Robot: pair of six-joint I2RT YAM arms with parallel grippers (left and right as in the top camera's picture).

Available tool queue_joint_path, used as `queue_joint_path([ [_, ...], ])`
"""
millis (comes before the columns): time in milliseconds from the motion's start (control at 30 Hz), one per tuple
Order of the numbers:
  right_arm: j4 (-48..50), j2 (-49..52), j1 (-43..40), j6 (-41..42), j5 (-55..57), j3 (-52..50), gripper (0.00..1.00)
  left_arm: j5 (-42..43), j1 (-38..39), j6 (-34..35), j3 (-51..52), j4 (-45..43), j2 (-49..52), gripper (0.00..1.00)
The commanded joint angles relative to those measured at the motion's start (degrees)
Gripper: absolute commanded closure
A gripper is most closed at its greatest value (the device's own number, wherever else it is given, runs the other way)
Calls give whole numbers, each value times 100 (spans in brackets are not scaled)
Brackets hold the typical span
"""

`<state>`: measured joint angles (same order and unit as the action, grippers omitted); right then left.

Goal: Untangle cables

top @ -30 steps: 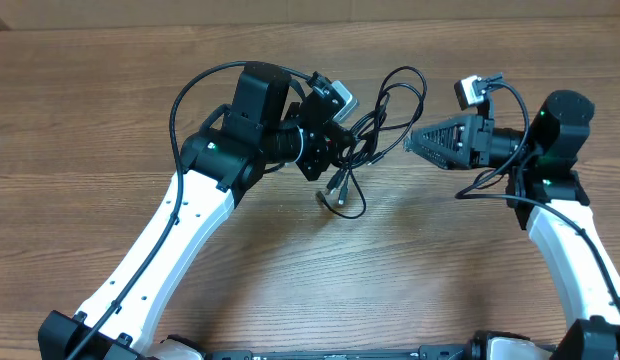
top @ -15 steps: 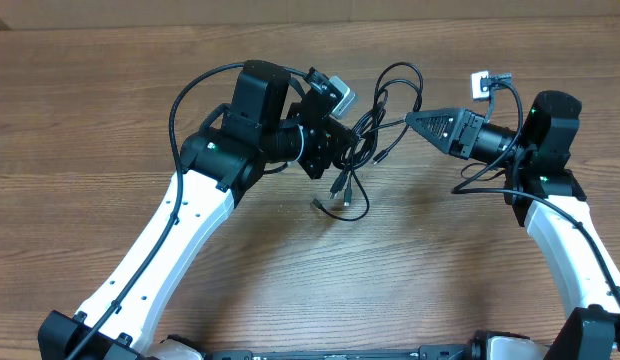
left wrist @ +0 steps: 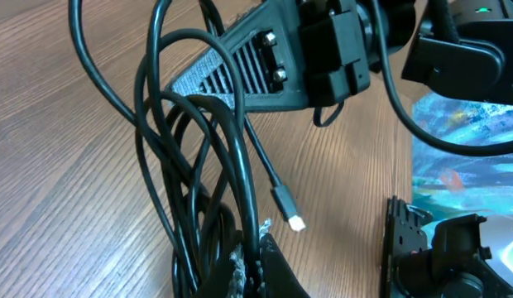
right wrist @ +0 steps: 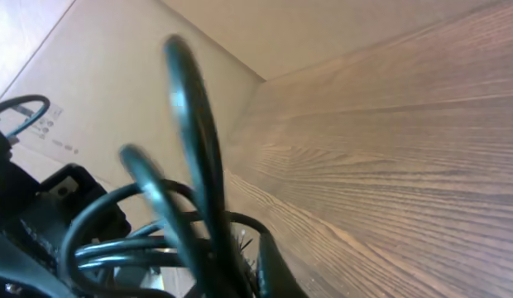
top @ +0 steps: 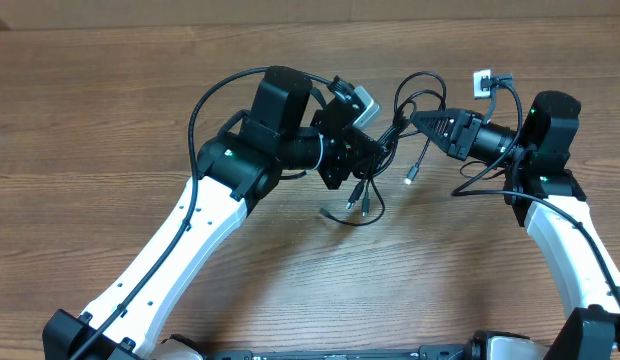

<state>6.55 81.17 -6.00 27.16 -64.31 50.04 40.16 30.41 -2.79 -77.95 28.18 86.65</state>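
Next, my right gripper rises, pulls back over the open patch of bare wood and releases the loop, since the patch lies back of it, toward my base.
The cables are thin black cords in a tangled bundle, lifted between both arms above the wooden table. My left gripper is shut on the bundle's lower strands, with a few plugs dangling below it. In the left wrist view the cables rise out of my shut left gripper and a silver-tipped plug hangs free. My right gripper is shut on a loop at the bundle's top right. Blurred cables cross my right gripper in the right wrist view.
A loose plug hangs over the table between the arms. The right arm's finger sits close behind the bundle in the left wrist view. A cardboard wall borders the table's far edge. A blue patterned surface lies at right.
The left arm carried the bundle to the right, toward the right arm. My right gripper, open before, reached the loop and closed on it. One plug now hangs farther right.
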Motion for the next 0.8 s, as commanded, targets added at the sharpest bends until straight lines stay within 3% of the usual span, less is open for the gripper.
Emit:
queue_joint_path([
  [0, 13, 9, -13, -59, -157, 85, 96, -367, -2, 286, 7, -37, -15, 96],
  [200, 24, 7, -15, -13, -911, 87, 96, -1045, -17, 374, 7, 2, -15, 96],
  [367, 428, 7, -15, 498, -2033, 87, 96, -1858, -17, 581, 7, 116, -15, 96],
  [600, 2186, -72, -20, 2476, -2562, 87, 96, -2367, -17, 579, 7, 597, -13, 96],
  [767, 4002, -328, -20, 4188, -2562, 87, 96, -2699, -17, 577, 7, 960, -13, 96],
])
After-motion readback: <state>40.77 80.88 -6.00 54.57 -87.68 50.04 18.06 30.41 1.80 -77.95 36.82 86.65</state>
